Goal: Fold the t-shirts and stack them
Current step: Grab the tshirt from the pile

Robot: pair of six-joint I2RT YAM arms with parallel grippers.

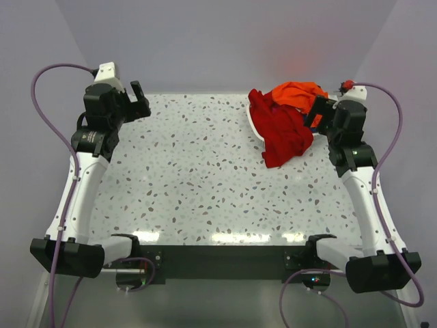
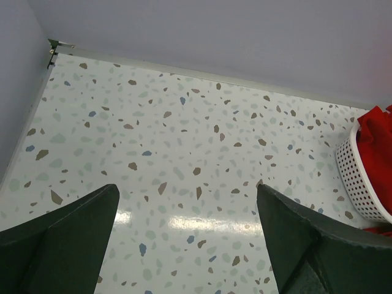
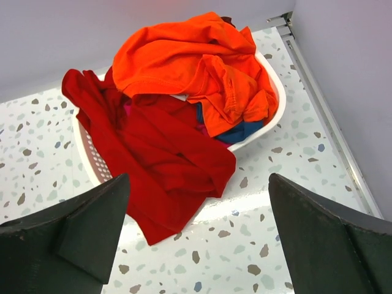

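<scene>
The red shirt's long fold (image 1: 274,128) (image 3: 139,174) lies below and left of my right gripper in the top view, so my right gripper moves sideways and down onto it next.
A deep red t-shirt (image 3: 159,165) (image 1: 283,133) hangs crumpled out of a white basket (image 3: 274,110) with round holes onto the table at the back right. A bright orange t-shirt (image 3: 190,58) (image 1: 295,94) is piled on top in the basket. A sliver of magenta-pink cloth (image 3: 127,110) peeks between them. My right gripper (image 3: 199,214) (image 1: 317,109) hovers open just in front of the red shirt, touching nothing. My left gripper (image 2: 187,217) (image 1: 140,99) stands open over bare table at the back left, far from the shirts.
A dark blue cloth (image 3: 242,131) lies under the orange shirt in the basket. The basket's side (image 2: 358,177) shows at the right edge of the left wrist view. Walls close the table (image 1: 205,178) at the back and both sides.
</scene>
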